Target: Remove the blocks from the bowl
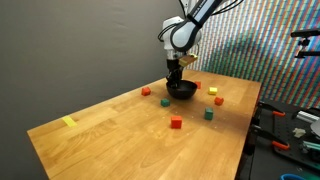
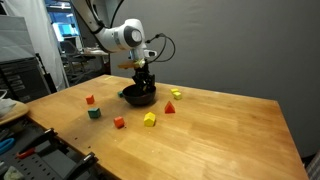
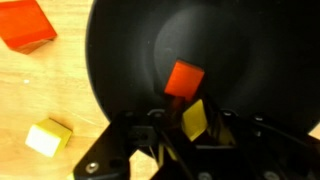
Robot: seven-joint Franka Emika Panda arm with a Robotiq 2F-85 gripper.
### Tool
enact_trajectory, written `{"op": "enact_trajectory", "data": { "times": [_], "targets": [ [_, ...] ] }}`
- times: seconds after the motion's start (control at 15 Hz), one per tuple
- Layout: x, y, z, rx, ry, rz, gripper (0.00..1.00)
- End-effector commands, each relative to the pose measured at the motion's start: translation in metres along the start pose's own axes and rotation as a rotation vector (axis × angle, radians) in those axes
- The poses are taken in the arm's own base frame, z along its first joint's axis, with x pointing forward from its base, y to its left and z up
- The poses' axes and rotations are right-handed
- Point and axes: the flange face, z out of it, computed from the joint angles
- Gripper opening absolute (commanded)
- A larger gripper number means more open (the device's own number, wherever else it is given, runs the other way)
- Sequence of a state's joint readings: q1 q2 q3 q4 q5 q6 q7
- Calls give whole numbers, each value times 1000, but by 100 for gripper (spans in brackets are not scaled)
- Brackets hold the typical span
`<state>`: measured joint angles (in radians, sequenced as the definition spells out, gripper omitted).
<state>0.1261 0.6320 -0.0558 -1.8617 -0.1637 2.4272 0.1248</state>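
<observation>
My gripper rises clear next, crosses over past the bowl's rim and lowers to release on bare tabletop beside the green block nearest the bowl.
The black bowl (image 1: 181, 90) (image 2: 138, 97) stands on the wooden table, and in the wrist view (image 3: 240, 50) it fills most of the picture. My gripper (image 1: 175, 76) (image 2: 143, 84) (image 3: 194, 125) reaches down into it. A tilted yellow block (image 3: 194, 118) sits between the fingers, which look shut on it. An orange-red block (image 3: 184, 78) lies on the bowl's floor just beyond the fingertips. Other blocks lie on the table around the bowl: a red one (image 3: 25, 25) and a yellow one (image 3: 48, 137) beside the rim.
Loose blocks lie on the table: red (image 1: 176, 123), green (image 1: 209, 114), yellow (image 1: 218, 100), red (image 1: 145, 91); also red (image 2: 90, 100), green (image 2: 94, 113), yellow (image 2: 150, 119). A yellow tape strip (image 1: 69, 122) lies near a table edge. Equipment stands beyond the table.
</observation>
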Motion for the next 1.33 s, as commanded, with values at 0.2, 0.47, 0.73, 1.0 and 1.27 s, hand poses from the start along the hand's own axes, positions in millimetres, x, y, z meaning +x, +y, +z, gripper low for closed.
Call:
{"op": "enact_trajectory", "data": {
  "times": [0.2,0.47,0.73,1.0,1.27],
  "targets": [
    [-31,-12,-89,12,197,-51,13],
    [-10,-63,-109,134,344,-110,13],
    [1,-129,-104,246,320,-284,13],
    [2,-157,-77,278,174,-415,13],
    [9,-154,-49,292,81,-464,16]
  ]
}}
